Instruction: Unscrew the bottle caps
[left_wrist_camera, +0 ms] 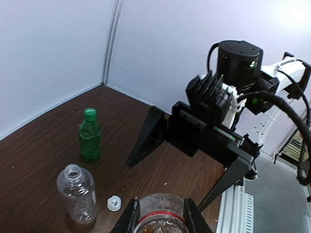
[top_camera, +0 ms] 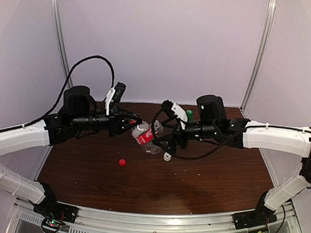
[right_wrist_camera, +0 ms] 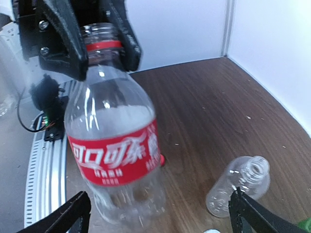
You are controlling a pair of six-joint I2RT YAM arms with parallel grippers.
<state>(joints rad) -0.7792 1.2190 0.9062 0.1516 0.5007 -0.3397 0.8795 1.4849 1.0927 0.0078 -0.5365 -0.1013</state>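
Note:
My left gripper holds the red-labelled bottle point(top_camera: 144, 138), its opening already uncapped, so next it will lower, turn it upright onto the bare tabletop beyond the red cap point(top_camera: 122, 162) and release.
My left gripper point(top_camera: 136, 125) is shut on the neck of the red-labelled bottle point(top_camera: 144, 138) and holds it tilted above the table. Its mouth point(right_wrist_camera: 99, 31) is uncapped, with the red ring below it between the left fingers point(right_wrist_camera: 63, 46). My right gripper point(right_wrist_camera: 160, 218) stands open, its fingertips point(right_wrist_camera: 73, 213) wide on either side of the bottle's base and apart from it. A red cap point(top_camera: 122, 162) lies on the table. The green bottle point(left_wrist_camera: 90, 138) stands upright with its green cap point(left_wrist_camera: 89, 113) on. The clear bottle point(left_wrist_camera: 77, 194) stands uncapped beside a white cap point(left_wrist_camera: 113, 202).
The dark wooden table point(top_camera: 204, 180) is enclosed by white walls at the back and sides. A metal rail point(top_camera: 156, 225) runs along the near edge by the arm bases. A black cable point(top_camera: 91, 59) loops above the left arm.

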